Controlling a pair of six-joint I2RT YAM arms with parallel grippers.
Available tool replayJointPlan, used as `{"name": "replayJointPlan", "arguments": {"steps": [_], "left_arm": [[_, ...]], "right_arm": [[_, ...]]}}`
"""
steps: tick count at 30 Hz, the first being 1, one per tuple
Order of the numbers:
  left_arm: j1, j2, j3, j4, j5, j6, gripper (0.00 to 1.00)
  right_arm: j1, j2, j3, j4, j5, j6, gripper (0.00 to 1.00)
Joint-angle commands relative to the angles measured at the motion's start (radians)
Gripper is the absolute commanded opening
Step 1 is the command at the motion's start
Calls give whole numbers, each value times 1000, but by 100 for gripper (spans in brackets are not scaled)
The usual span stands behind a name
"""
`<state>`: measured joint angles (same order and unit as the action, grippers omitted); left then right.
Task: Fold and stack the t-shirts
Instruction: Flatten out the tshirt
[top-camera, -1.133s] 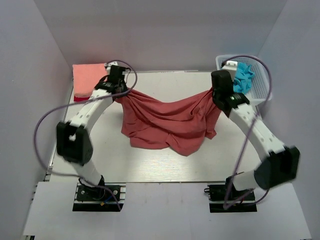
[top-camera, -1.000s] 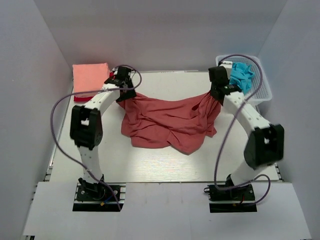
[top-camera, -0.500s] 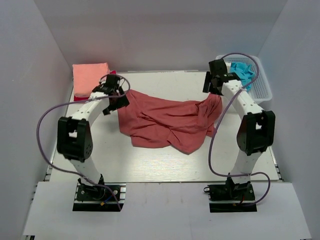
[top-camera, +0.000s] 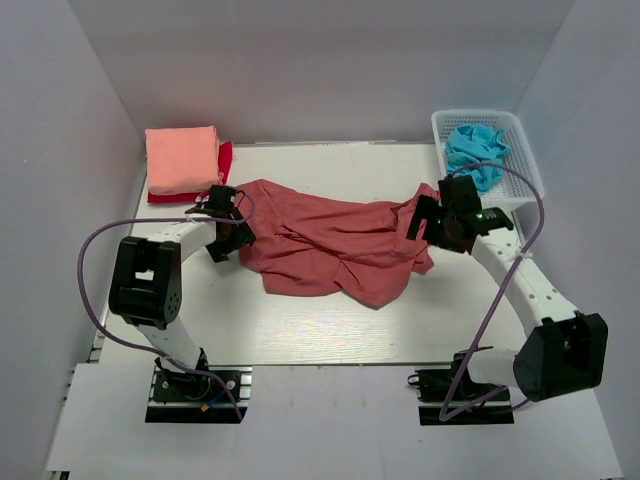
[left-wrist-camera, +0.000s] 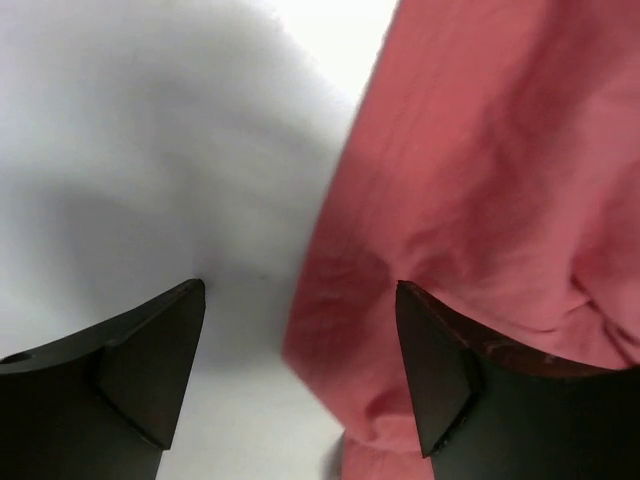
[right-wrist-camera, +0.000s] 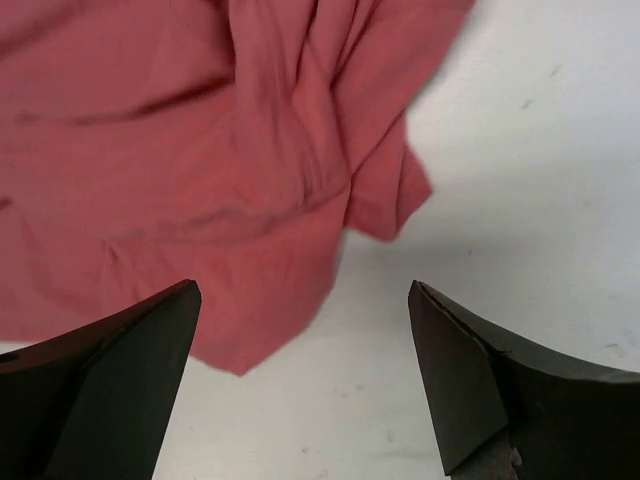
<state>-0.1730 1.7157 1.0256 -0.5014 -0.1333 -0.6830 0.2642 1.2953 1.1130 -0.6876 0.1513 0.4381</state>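
The brick-red t-shirt's near corner (top-camera: 377, 299) (right-wrist-camera: 243, 355) gets my right gripper next, which moves back and down and closes there, since that pointed corner juts out onto bare tabletop.
A large brick-red t-shirt (top-camera: 330, 240) lies crumpled across the middle of the table. At its left edge hovers my left gripper (top-camera: 228, 240), open, with the shirt's hem (left-wrist-camera: 330, 350) between the fingers but not pinched. My right gripper (top-camera: 428, 222) is open over the shirt's right corner (right-wrist-camera: 390, 200), holding nothing. A salmon-pink t-shirt (top-camera: 180, 158) lies folded at the back left on a bright red folded t-shirt (top-camera: 224, 160).
A white mesh basket (top-camera: 520, 150) at the back right holds a crumpled blue cloth (top-camera: 476, 150). White walls enclose the table on three sides. Both arms' cables loop out beside them.
Both grippers have let go of the brick-red shirt, which dropped onto the table. Both arms then pulled back toward the near side, the right one rising above the shirt.
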Motion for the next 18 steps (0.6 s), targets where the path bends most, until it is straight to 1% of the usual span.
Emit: {"name": "replayJointPlan", "arguments": {"steps": [1, 2, 3, 4, 5, 7, 8, 10, 11, 13, 14, 16, 17, 18], "left_arm": [[-11, 21, -27, 118, 41, -15, 81], [-11, 34, -27, 118, 41, -6, 66], [-11, 44, -27, 107, 41, -6, 58], [-11, 44, -27, 107, 53, -6, 48], [-11, 44, -41, 107, 54, -6, 25], [-11, 44, -53, 119, 54, -6, 4], [-11, 44, -53, 119, 54, -6, 0], [-11, 29, -53, 119, 54, 5, 0], [-11, 3, -53, 119, 44, 5, 0], [-11, -31, -62, 119, 44, 5, 0], [-11, -69, -73, 132, 44, 5, 0], [-11, -109, -84, 141, 34, 5, 0], [-11, -128, -96, 141, 34, 5, 0], [-11, -145, -96, 150, 34, 5, 0]], "right_arm": [[33, -48, -106, 8, -107, 57, 90], [39, -57, -126, 4, -111, 73, 90], [46, -56, -137, 3, -108, 73, 90], [53, -54, -146, 5, -107, 79, 90], [73, -50, -172, 14, -101, 88, 89], [84, -41, -188, 31, -95, 90, 87], [98, -12, -191, 33, -61, 90, 87], [102, 8, -185, 16, 9, 94, 87], [105, 37, -177, 14, 14, 91, 86], [115, 64, -185, 26, -30, 93, 83], [118, 67, -208, 45, -82, 111, 83], [127, 68, -254, 65, -130, 117, 81], [133, 68, -269, 101, -137, 120, 79], [145, 68, -304, 115, -215, 131, 77]]}}
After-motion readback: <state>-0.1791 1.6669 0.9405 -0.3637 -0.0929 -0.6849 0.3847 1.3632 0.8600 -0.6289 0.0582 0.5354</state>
